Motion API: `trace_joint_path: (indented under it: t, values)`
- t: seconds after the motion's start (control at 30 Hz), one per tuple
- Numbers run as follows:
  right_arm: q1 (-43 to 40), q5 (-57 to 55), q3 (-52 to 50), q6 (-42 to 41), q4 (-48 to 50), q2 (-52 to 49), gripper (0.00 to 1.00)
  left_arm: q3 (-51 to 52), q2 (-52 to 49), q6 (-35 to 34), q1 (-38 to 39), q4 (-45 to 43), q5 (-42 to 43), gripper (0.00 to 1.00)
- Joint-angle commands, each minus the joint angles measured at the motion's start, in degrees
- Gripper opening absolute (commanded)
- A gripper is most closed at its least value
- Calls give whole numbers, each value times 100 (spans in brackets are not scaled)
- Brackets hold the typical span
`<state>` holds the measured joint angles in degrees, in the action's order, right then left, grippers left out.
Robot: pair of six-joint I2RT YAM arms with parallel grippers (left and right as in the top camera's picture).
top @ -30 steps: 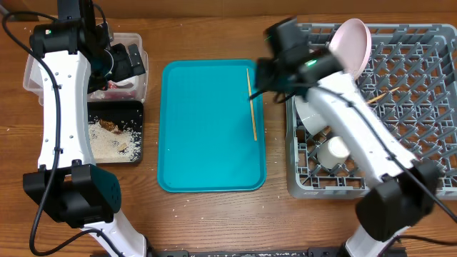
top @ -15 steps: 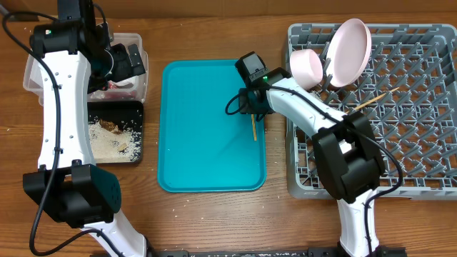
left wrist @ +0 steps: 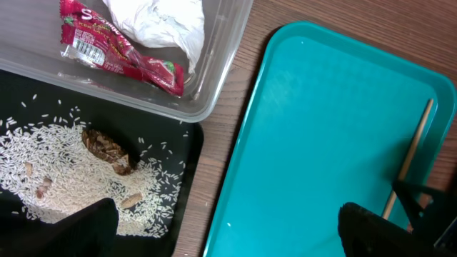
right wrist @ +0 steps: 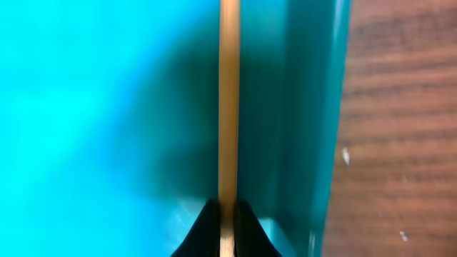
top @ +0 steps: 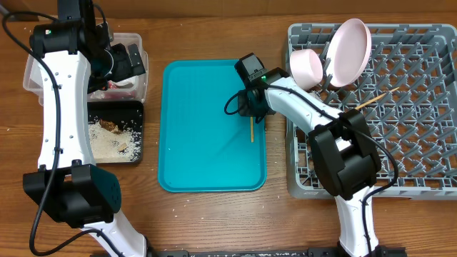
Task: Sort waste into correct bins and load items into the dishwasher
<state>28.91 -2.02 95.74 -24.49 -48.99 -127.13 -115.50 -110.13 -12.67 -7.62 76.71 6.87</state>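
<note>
I will lift my right gripper off the teal tray next, move it over the grey rack and let go of the chopstick beside the second chopstick, because the pegs there are empty.
A thin wooden chopstick lies along the right side of the teal tray. My right gripper is down on the tray and shut on this chopstick, its fingertips pinching it. My left gripper hovers over the clear tub, open and empty. The tub holds the red wrapper and white tissue. The black tray holds rice crumbs and brown scraps. The grey dish rack holds a pale plate, a bowl and a second chopstick.
The teal tray's raised right rim runs just beside the held chopstick, with bare wooden table beyond it. The rack's left wall stands close to the tray. The right arm stretches from the rack's front across to the tray.
The right arm swung from over the rack's left side down onto the tray and closed on the chopstick. The left arm has not moved.
</note>
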Motion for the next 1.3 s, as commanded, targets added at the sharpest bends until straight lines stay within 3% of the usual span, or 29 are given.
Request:
trace_joint_path:
  t: [0.0, 0.3, 0.5, 0.63, 0.77, 0.83, 0.87, 0.93, 1.0, 1.27]
  values:
    - [-4, -251, 308, -79, -345, 216, 4, -79, 127, 70, -24, -7, 22, 100]
    - [-481, -442, 988, -509, -1329, 2227, 4, -79, 127, 70, -24, -7, 22, 100]
    - [-2111, -1779, 960, -2839, -2586, 2896, 4, -79, 127, 70, -24, -7, 22, 100]
    - [-3185, -1829, 455, -3893, -2529, 2870, 4, -79, 127, 70, -24, -7, 22, 100]
    - [-3877, -1257, -83, -4068, -1982, 2865, 5, -79, 127, 70, -24, -7, 22, 100]
    - [-4000, -1174, -177, -3995, -1899, 2863, 27, -79, 127, 70, -24, -7, 22, 100]
    - [-4024, -1180, -179, -3814, -1891, 2863, 48, -79, 127, 70, -24, -7, 22, 100]
    - [-4015, -1123, -157, -3217, -1834, 2876, 100, -79, 127, 70, -24, -7, 22, 100]
    - [-3954, -861, -79, -2485, -1902, 2988, 100, -79, 127, 70, -24, -7, 22, 100]
    - [-3486, -793, 13, -1803, -2396, 4258, 100, -79, 127, 70, -24, -7, 22, 100]
